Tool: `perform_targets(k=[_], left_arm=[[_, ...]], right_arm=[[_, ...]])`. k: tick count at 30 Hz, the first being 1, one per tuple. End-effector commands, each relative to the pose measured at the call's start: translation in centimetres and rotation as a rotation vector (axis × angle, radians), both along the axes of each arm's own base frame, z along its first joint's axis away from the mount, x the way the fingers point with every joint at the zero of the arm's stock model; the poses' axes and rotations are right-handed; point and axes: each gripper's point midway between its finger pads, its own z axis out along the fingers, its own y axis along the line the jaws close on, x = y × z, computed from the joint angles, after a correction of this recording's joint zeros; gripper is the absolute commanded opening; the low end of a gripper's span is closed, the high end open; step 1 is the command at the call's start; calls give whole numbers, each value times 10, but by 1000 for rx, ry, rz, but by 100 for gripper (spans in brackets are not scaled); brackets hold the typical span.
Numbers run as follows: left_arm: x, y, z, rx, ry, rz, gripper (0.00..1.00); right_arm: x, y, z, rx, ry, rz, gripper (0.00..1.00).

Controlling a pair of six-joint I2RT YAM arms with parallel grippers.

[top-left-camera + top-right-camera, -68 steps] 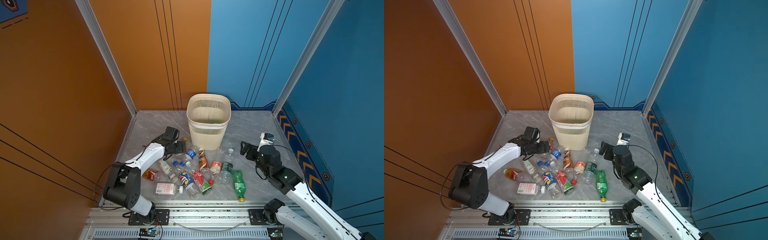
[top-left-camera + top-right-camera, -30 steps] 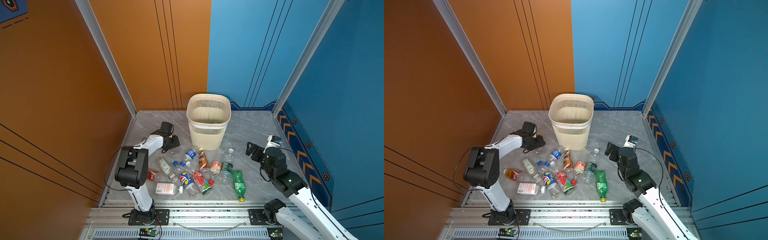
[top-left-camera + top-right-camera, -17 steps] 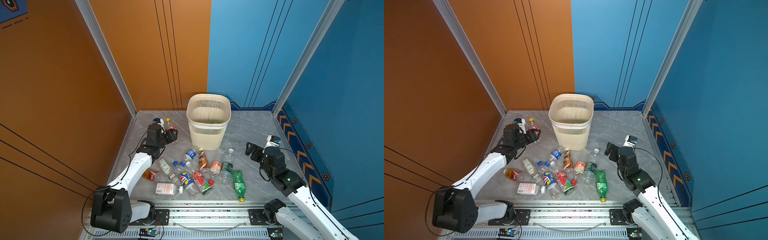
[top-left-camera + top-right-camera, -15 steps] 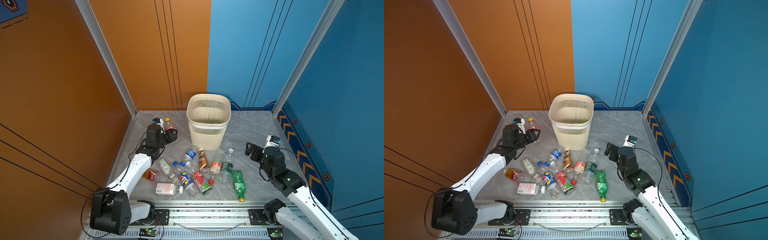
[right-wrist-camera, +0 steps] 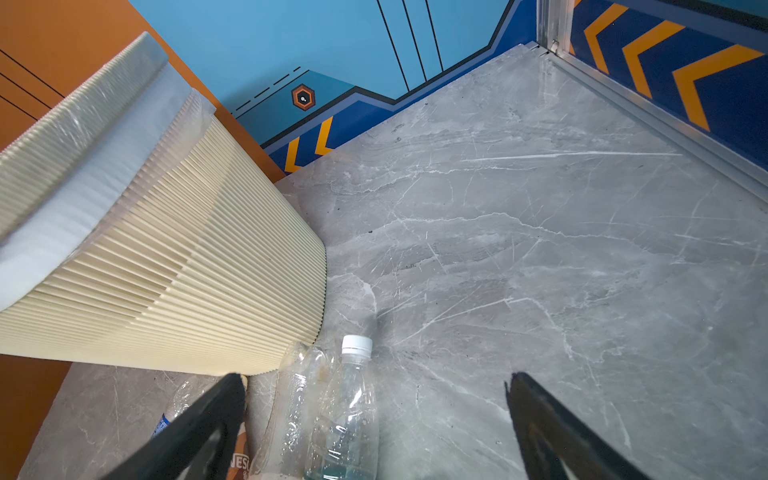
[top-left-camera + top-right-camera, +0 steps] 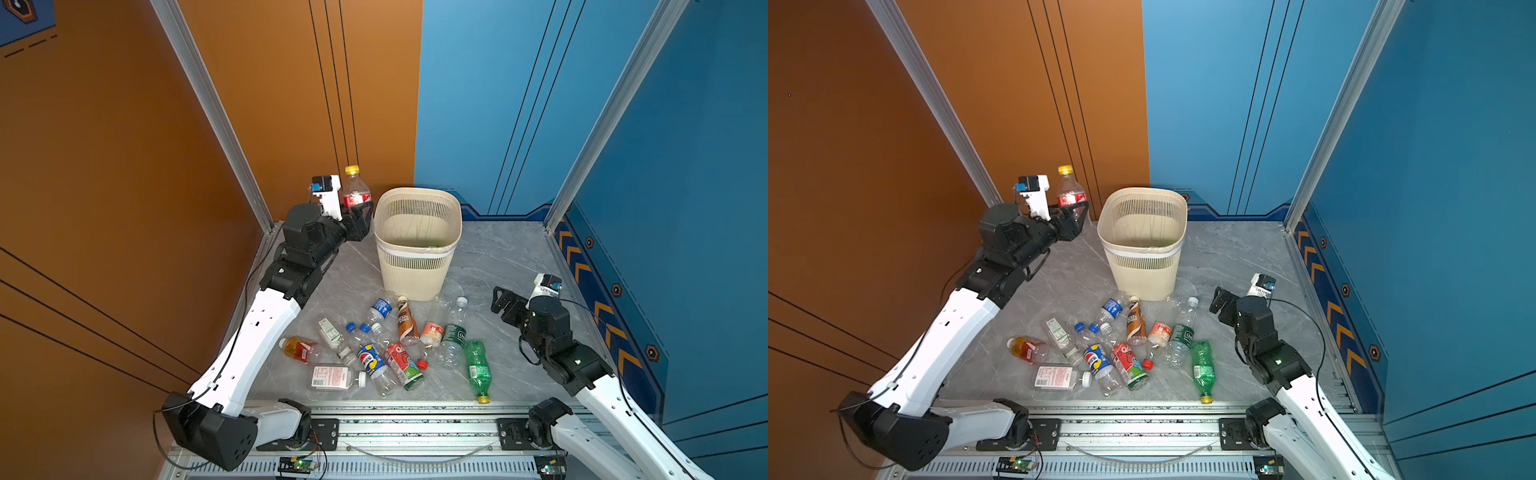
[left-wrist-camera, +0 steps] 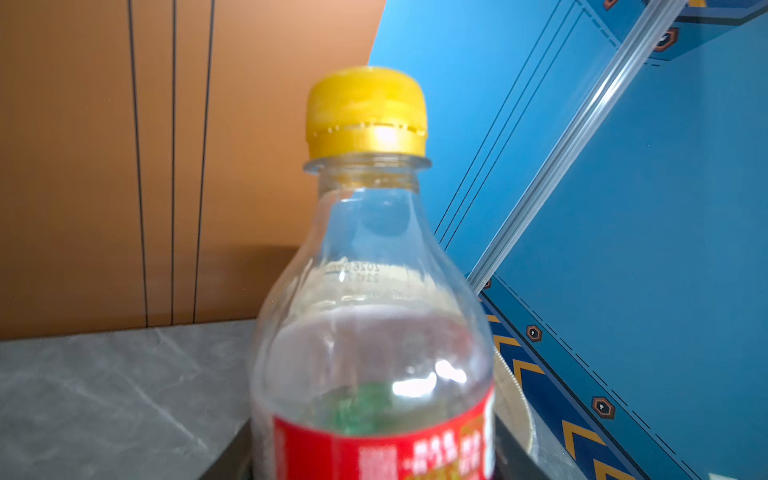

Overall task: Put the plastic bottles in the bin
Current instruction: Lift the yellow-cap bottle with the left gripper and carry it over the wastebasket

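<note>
The left gripper next moves across the bin's rim and lowers over the bin's opening (image 6: 409, 216) to release the bottle, because the bottle still hangs outside the bin.
My left gripper (image 6: 360, 212) (image 6: 1074, 210) (image 7: 370, 457) is shut on an upright clear plastic bottle (image 6: 355, 192) (image 6: 1069, 192) (image 7: 370, 291) with a red label and a yellow cap. It holds the bottle in the air just left of the bin's rim. The cream ribbed bin (image 6: 415, 270) (image 6: 1144, 270) (image 5: 166, 249) stands at the back middle. Several plastic bottles (image 6: 395, 345) (image 6: 1121, 345) lie on the floor in front of it. My right gripper (image 6: 500, 300) (image 6: 1220, 305) (image 5: 374, 376) hangs open low to the right of them, near a clear white-capped bottle (image 5: 349, 407).
A green bottle (image 6: 476, 368) lies nearest the right arm and an orange-filled bottle (image 6: 299, 348) nearest the left arm. The orange wall (image 6: 249, 104) stands close behind the left gripper. The blue wall (image 6: 685, 208) borders the grey floor (image 6: 498, 257) on the right.
The left arm has lifted the red-labelled bottle off the floor to rim height beside the bin, and its jaws have tightened on it. The right arm has barely moved.
</note>
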Motion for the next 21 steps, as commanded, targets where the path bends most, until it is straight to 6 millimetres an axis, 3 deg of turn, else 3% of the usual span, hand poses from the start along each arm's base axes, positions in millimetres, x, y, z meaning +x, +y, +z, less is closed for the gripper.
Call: perform_targets(k=[1, 6, 10, 18, 21], left_arm=[[28, -27, -22, 91, 41, -50, 47], [63, -61, -49, 193, 124, -101, 47], [84, -73, -75, 263, 195, -94, 47], [93, -74, -94, 287, 251, -82, 50], [91, -72, -94, 286, 254, -75, 62]], right_arm=[[-4, -4, -2, 10, 9, -13, 100], [-9, -10, 2, 4, -3, -29, 100], [-11, -13, 1, 5, -3, -38, 100], [-10, -15, 1, 9, 1, -41, 100], [-8, -14, 0, 10, 4, -40, 100]])
